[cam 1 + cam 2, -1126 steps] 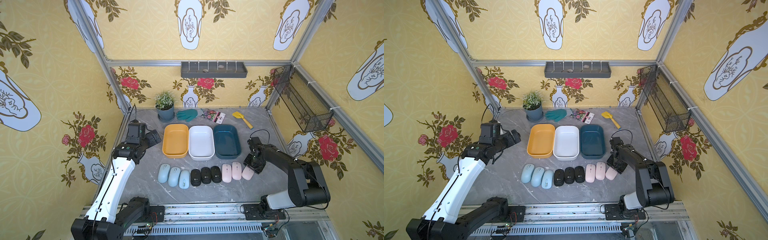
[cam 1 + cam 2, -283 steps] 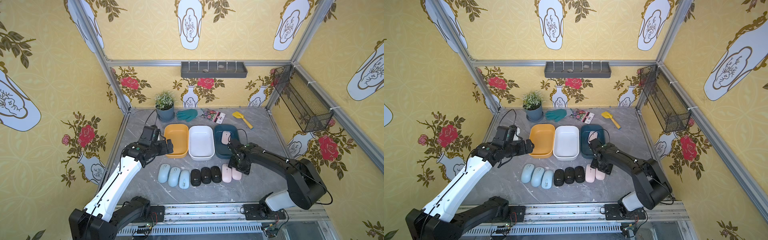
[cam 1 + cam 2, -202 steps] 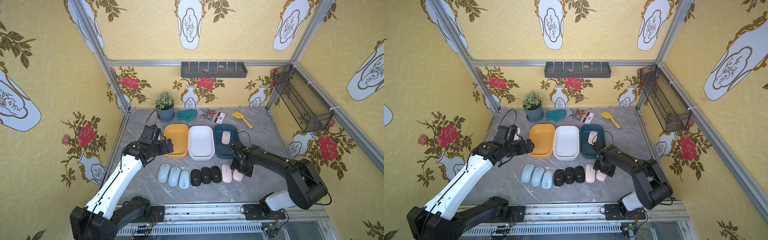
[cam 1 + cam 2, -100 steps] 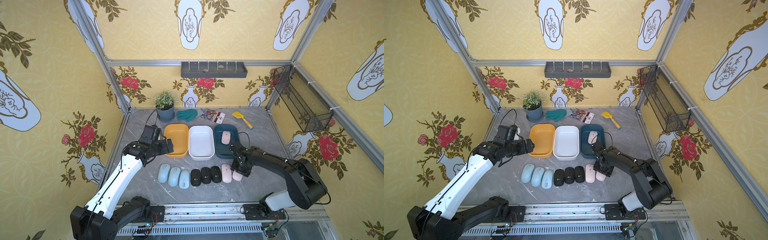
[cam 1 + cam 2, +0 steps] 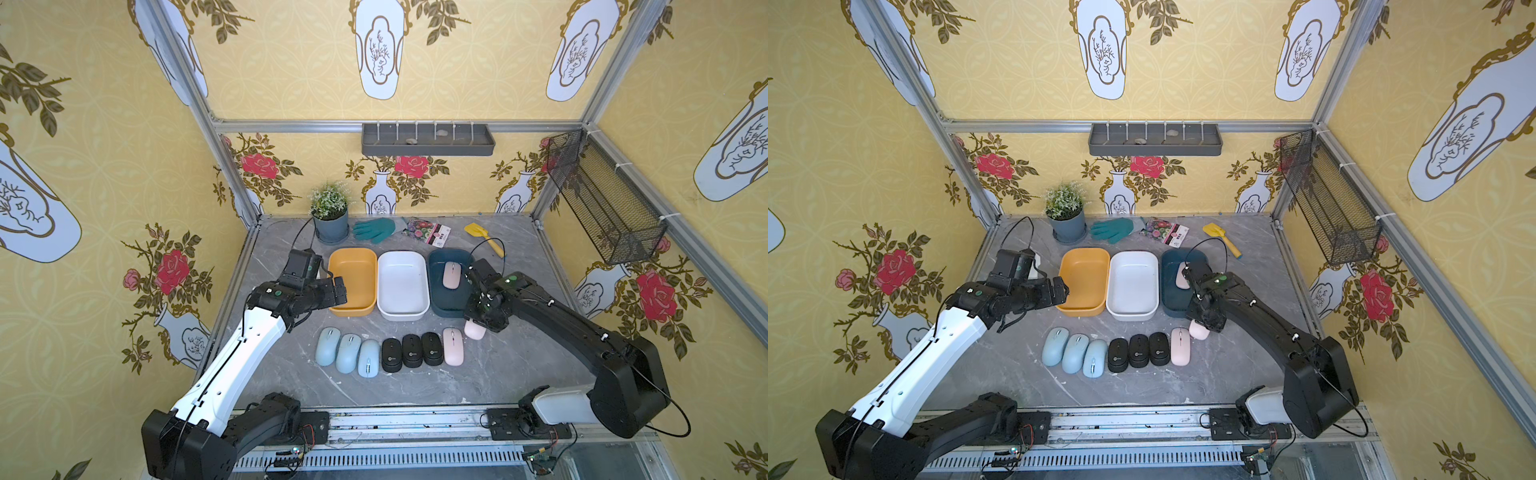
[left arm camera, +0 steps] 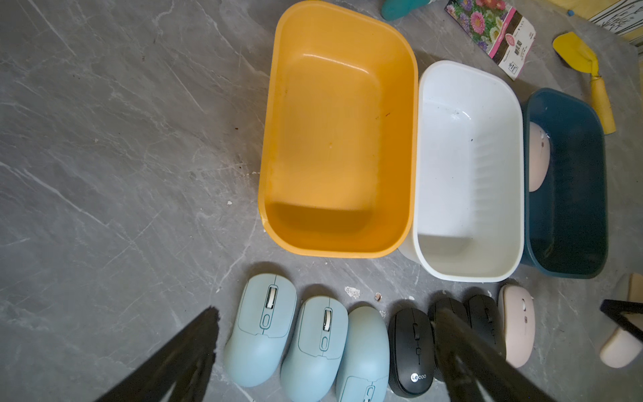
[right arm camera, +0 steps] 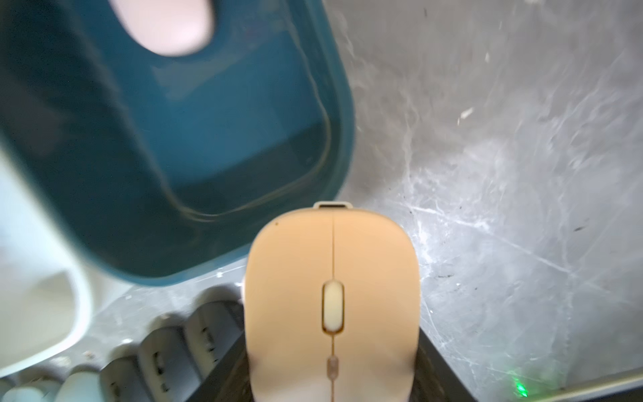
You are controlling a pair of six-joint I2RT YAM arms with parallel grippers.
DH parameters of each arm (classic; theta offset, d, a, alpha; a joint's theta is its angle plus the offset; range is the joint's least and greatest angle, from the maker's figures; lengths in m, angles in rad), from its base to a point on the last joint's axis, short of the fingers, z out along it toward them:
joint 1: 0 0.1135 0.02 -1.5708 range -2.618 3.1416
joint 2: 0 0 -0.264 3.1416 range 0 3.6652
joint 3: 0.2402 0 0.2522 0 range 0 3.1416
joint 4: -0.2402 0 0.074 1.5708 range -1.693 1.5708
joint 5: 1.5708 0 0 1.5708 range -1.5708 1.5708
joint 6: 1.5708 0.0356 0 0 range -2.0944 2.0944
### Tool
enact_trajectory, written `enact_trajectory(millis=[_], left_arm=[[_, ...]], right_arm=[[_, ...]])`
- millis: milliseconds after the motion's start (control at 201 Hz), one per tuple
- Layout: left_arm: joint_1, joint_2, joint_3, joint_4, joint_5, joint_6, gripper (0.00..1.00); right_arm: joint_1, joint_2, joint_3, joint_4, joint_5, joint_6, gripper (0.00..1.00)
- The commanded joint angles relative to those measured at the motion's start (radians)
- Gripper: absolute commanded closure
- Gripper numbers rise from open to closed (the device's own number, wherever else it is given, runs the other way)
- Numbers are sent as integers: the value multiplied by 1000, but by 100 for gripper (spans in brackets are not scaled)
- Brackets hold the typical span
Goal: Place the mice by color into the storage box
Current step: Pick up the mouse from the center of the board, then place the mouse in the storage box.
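My right gripper moves outward over the teal box's near rim next and releases the pink mouse inside the teal box. The box's bottom, with another pink mouse already on it, lies outward of the gripper.
Three light blue mice, three black mice and one pink mouse lie in a row on the grey table. A second pink mouse lies inside the dark teal storage box. My right gripper is shut on a third pink mouse, held just in front of the teal box's near rim. The orange box and the white box hold nothing. My left gripper hangs open above the blue mice, left of the orange box.
Along the back wall stand a potted plant, a green glove, a seed packet and a yellow trowel. A wire basket juts from the right wall. A grey shelf hangs on the back wall.
My right gripper has shut on the rightmost pink mouse and raised it out of the row toward the teal box. The left arm has stayed almost still.
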Motion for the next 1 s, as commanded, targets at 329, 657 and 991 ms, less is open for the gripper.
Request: enact_trajectory(millis=[329,657,991], left_arm=[[0,-23,14,18,2,3,1],[-2,-31,2,40,1,-5,1],[-2,-9,-6,68,8,-3,1]], right_arm=[[-138,229,318,68,-38,-285,51],[-144,444,388,164,-96,-331,51],[-129,526,374,204,-110,-341,51]])
